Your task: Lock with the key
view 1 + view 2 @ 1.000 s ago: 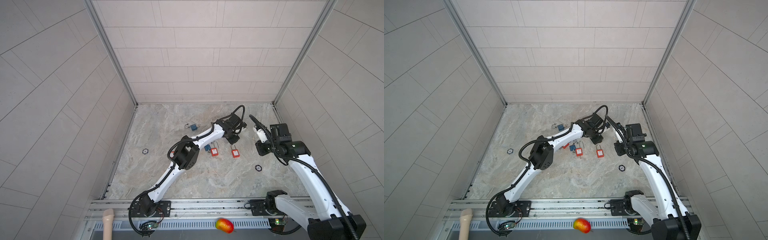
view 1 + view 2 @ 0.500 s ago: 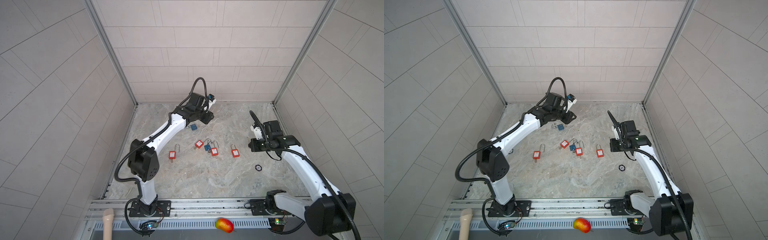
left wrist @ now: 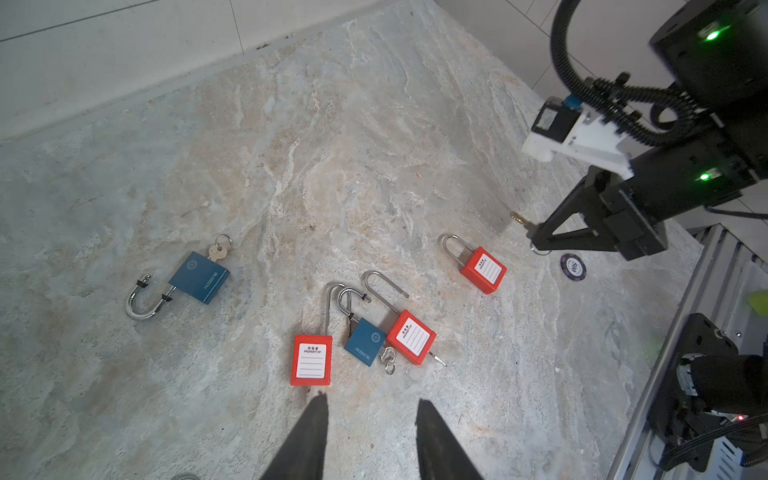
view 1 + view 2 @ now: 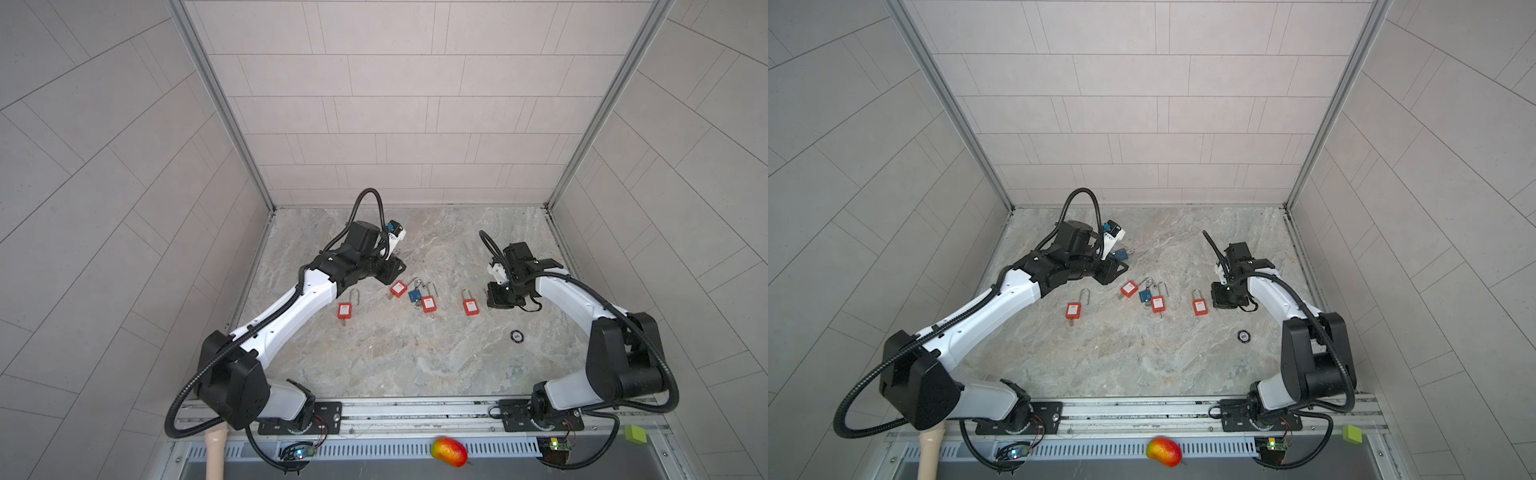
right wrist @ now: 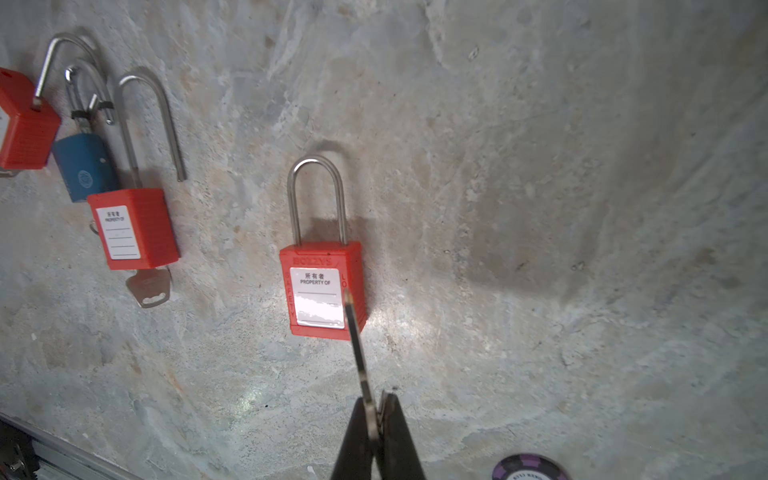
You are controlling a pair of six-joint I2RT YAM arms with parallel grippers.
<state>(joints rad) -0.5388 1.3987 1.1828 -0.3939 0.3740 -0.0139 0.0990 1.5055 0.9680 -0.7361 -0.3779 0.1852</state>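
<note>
The key goes down toward the shut red padlock with my right gripper next, since its spot lies below. My right gripper releases the key on bare stone [image 4: 483,301] [image 5: 392,260] beside the padlock's body.
My right gripper [image 5: 376,399] is shut on a thin metal key [image 5: 357,345]. The key's blade points at a red padlock [image 5: 322,291] that lies flat on the stone floor, with both shackle legs in its body. In both top views this padlock [image 4: 470,307] is the rightmost of the row, just left of the right gripper [image 4: 496,297]. My left gripper [image 3: 371,401] is open and holds nothing. It hovers close to another red padlock [image 3: 311,361] whose shackle is open.
A blue padlock [image 3: 365,341] and a red padlock [image 3: 411,337] lie tangled together. A further red padlock [image 4: 345,310] lies to the left. A blue padlock with a key in it [image 3: 198,277] lies towards the back. A purple chip [image 4: 516,335] lies near the right arm.
The left arm has pulled back from across the middle, and its gripper now hangs well above the floor at the back left of the padlock row. The right gripper has shifted slightly left towards the rightmost padlock.
</note>
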